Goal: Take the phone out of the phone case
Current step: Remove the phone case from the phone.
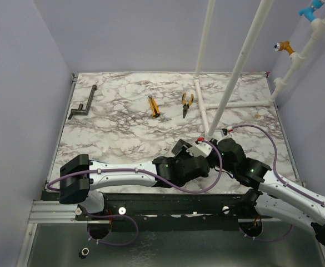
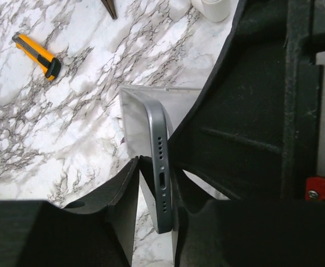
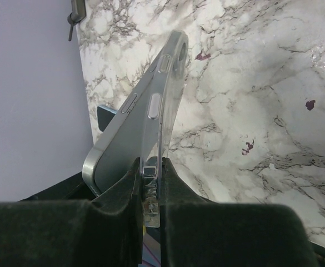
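The phone's near end is out, so I will next move my right gripper away from the phone (image 2: 161, 167) and then down, to release the case on the tabletop by the pipes.
The phone (image 2: 161, 167) is a dark grey slab held on edge above the table, its port end towards my left wrist camera. My left gripper (image 2: 155, 166) is shut on that end, one finger on each face. The clear phone case (image 3: 163, 105) hangs on the phone's far end. At the near end the phone (image 3: 118, 150) has swung out of the case. My right gripper (image 3: 151, 169) is shut on the case's clear rim. In the top view both grippers, left (image 1: 191, 151) and right (image 1: 208, 146), meet near the table's front edge, and the phone is mostly hidden.
A yellow utility knife (image 1: 153, 105) and yellow-handled pliers (image 1: 187, 104) lie mid-table. A dark metal crank (image 1: 83, 105) lies at the back left. White pipes (image 1: 205, 114) rise from the table at the right, close behind the grippers. The marble tabletop (image 1: 123, 128) ends just under the arms.
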{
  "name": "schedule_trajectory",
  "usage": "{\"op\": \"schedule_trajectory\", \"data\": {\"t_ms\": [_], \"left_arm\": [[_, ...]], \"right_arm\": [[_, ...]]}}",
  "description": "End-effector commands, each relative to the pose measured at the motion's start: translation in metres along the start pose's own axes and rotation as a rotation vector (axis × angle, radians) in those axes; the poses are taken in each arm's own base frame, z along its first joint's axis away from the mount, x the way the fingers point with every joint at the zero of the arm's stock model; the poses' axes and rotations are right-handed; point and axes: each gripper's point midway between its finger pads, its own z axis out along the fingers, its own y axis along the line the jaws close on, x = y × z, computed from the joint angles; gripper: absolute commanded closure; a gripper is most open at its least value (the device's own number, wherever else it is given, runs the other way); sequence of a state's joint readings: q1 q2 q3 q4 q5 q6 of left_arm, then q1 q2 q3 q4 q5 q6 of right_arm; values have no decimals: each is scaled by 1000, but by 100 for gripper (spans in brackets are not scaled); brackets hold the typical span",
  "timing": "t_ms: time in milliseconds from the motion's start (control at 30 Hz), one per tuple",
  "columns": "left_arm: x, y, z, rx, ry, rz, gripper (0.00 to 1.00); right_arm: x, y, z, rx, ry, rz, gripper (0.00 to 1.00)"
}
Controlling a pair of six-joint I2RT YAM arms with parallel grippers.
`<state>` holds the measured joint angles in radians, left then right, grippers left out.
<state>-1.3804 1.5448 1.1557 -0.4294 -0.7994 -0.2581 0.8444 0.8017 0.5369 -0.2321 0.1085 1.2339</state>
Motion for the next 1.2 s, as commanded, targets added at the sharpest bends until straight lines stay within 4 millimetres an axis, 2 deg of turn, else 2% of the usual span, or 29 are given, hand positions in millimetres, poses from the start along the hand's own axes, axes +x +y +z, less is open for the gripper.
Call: {"op": "schedule_trajectory", "data": {"t_ms": [0, 100, 167, 300, 633, 900, 1000, 1167], "left_arm": [[-8, 13, 4, -61, -8, 24, 77], [-12, 13, 2, -54, -18, 15, 87], [-17, 13, -1, -41, -28, 10, 100], [-23, 15, -3, -39, -41, -2, 100], [-32, 18, -10, -23, -63, -28, 100], [-44, 17, -27, 66, -102, -92, 100], [-50, 23, -36, 78, -126, -125, 100], [-58, 40, -50, 69, -169, -170, 100]], "right_arm": [[-5, 25, -11, -83, -8, 19, 100], [-7, 21, -12, -69, -20, 17, 100], [-8, 16, -13, -54, -32, 6, 100], [-10, 2, -11, -8, -51, 1, 100], [-12, -7, -11, 24, -69, -24, 100], [-18, -42, -14, 178, -109, -59, 100], [-18, -58, -16, 227, -123, -51, 100], [-20, -73, -23, 267, -153, -26, 100]]}}
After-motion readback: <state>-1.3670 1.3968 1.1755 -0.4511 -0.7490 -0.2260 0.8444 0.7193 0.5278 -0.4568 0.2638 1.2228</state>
